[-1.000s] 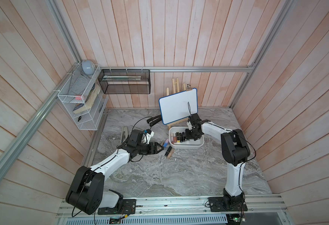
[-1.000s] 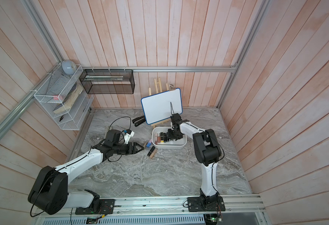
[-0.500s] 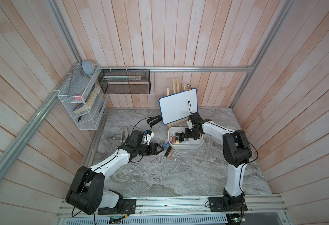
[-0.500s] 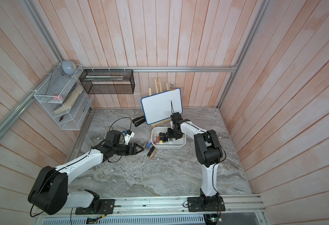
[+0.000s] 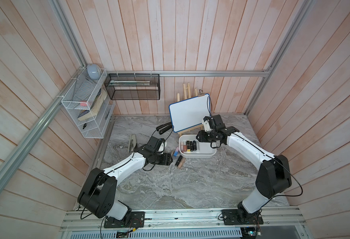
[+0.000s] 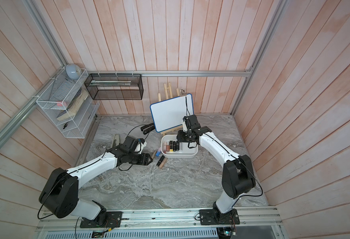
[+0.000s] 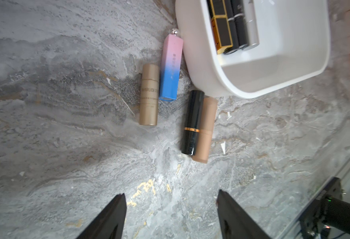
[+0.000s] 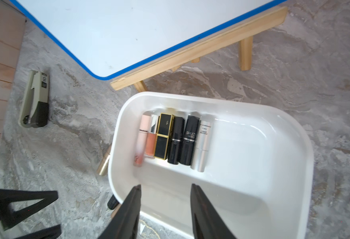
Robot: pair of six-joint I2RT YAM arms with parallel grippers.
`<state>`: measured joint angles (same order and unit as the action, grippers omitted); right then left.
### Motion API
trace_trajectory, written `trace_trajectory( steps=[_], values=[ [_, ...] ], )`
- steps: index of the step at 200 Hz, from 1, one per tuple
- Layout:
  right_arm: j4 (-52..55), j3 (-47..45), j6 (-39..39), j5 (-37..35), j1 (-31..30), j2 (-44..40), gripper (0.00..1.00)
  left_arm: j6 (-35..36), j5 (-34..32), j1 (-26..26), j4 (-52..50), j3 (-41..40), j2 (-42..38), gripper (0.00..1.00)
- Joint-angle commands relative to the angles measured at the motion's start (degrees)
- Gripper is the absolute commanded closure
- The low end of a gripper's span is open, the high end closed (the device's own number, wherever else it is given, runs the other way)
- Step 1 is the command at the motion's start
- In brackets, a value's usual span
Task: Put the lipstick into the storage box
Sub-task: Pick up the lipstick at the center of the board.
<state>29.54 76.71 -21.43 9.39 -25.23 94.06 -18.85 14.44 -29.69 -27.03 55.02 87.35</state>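
I should next lower my left gripper and reach outward, its open fingers on both sides of the gold tube's body, and close, because that lipstick lies on the marble outside the box [image 6: 191, 155].
The storage box [image 5: 209, 154] [image 6: 191, 155] is a shallow white tub in front of the easel, and several lipsticks [image 8: 176, 138] lie in a row at its left end. More lipsticks lie on the marble just outside it: a gold tube [image 7: 148, 95], a pink-and-blue one [image 7: 171, 68], and a black one [image 7: 191, 123] lying against a tan one [image 7: 205, 130]. My left gripper [image 7: 171, 193] [image 5: 171, 160] is open and empty, low over the marble a short way from them. My right gripper [image 8: 165, 185] [image 5: 200, 138] hangs open and empty above the box [image 8: 294, 165].
A whiteboard on a wooden easel [image 5: 188, 112] stands right behind the box. A black two-barred tool [image 5: 164, 128] [image 8: 34, 99] lies to its left, and a grey stapler [image 5: 132, 141] lies further left. A black mesh basket [image 5: 132, 89] and a white wire rack [image 5: 85, 107] hang on the walls.
The left arm has come down a little. The right arm has risen well up over the box.
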Motion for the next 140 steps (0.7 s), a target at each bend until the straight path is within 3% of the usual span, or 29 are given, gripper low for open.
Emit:
trace_trajectory(
  steps=[1, 37, 140],
  values=[
    [-0.52, -3.09, -2.58, 0.71, -1.41, -2.44, 0.56, 3.74, -8.16, -0.96, -4.88, 4.08, 3.99, 0.27],
    [-1.38, -6.57, -4.01, 0.72, -2.67, -6.15, 0.56, 5.41, -12.26, -1.15, -6.35, 9.0, 9.8, 0.31],
    [-1.41, -8.77, -3.73, 0.28, -2.69, -8.17, 0.56, 7.24, -11.52, -1.42, -6.63, 16.91, 20.37, 0.35]
  ],
)
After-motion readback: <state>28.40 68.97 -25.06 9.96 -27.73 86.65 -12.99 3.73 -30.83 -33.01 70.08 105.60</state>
